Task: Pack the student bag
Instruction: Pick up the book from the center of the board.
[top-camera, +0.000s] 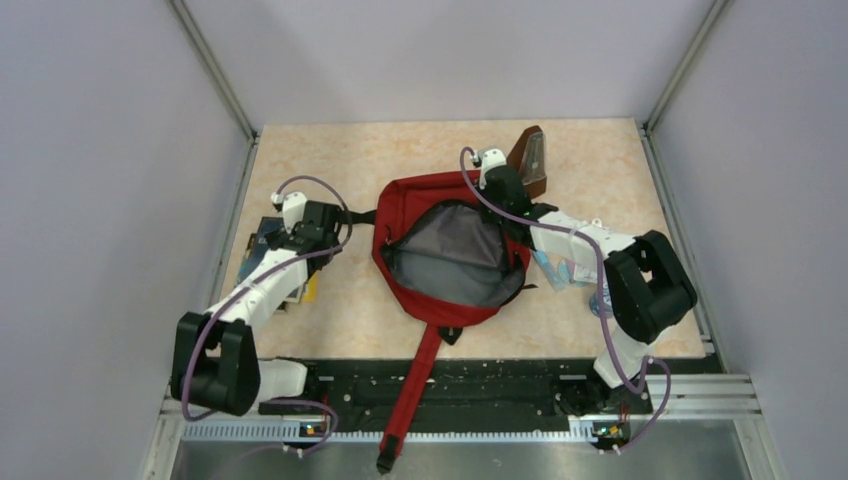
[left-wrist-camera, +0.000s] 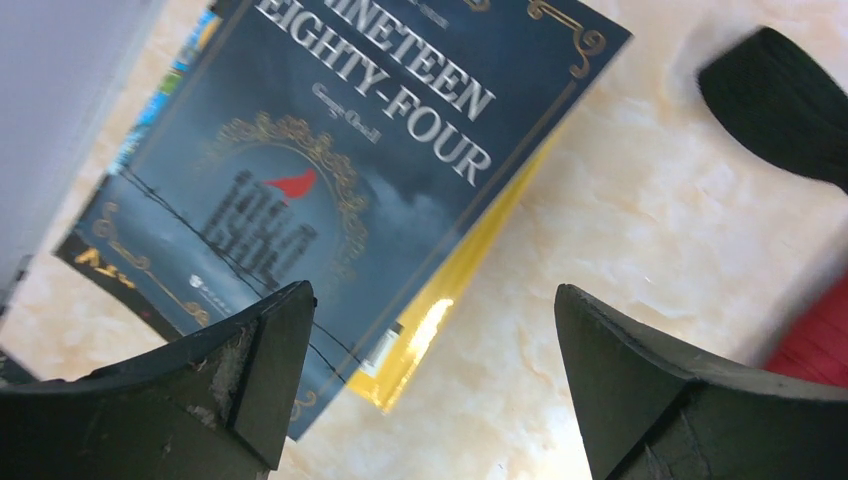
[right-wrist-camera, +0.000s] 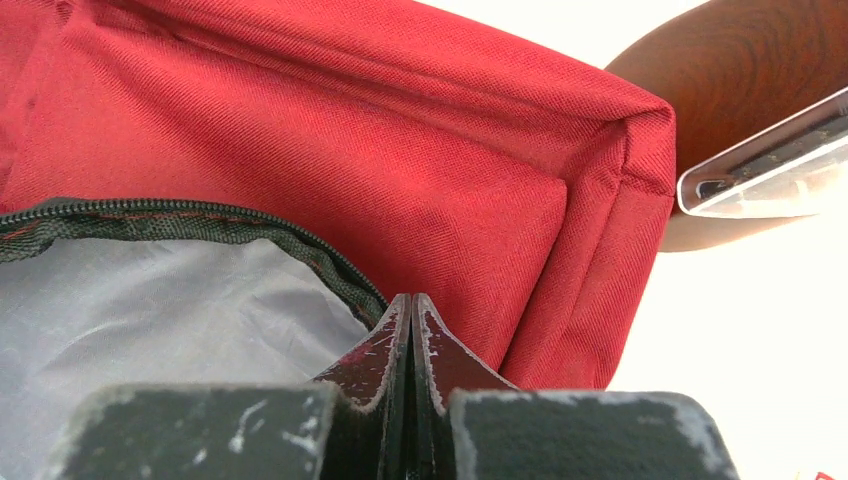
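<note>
My left gripper moves down onto the dark-blue book's long edge (left-wrist-camera: 434, 268) beside the yellow book next, since its open, spread fingers are already astride that edge.
The student bag (top-camera: 408, 205) is a dark-red backpack lying open in the middle of the table, grey lining (top-camera: 455, 255) showing. Its long red strap (top-camera: 415, 385) runs toward the near edge. My left gripper (top-camera: 318, 230) is open and empty over the right edge of a dark-blue book, "Nineteen Eighty-Four" (left-wrist-camera: 330, 150), which lies on a yellow one (left-wrist-camera: 440, 310). In the left wrist view the gripper (left-wrist-camera: 430, 330) straddles the book's edge. My right gripper (right-wrist-camera: 412, 300) is shut, its tips against the bag's zipper rim (right-wrist-camera: 200, 215) at the far right corner (top-camera: 505, 195). No fabric shows between its jaws.
The stack of books (top-camera: 268, 255) lies at the table's left edge. A brown wooden object (top-camera: 530, 158) with a clear part (right-wrist-camera: 770, 170) stands behind the bag. Small items (top-camera: 565, 270) lie under my right arm. A black strap (left-wrist-camera: 780, 100) lies near the books.
</note>
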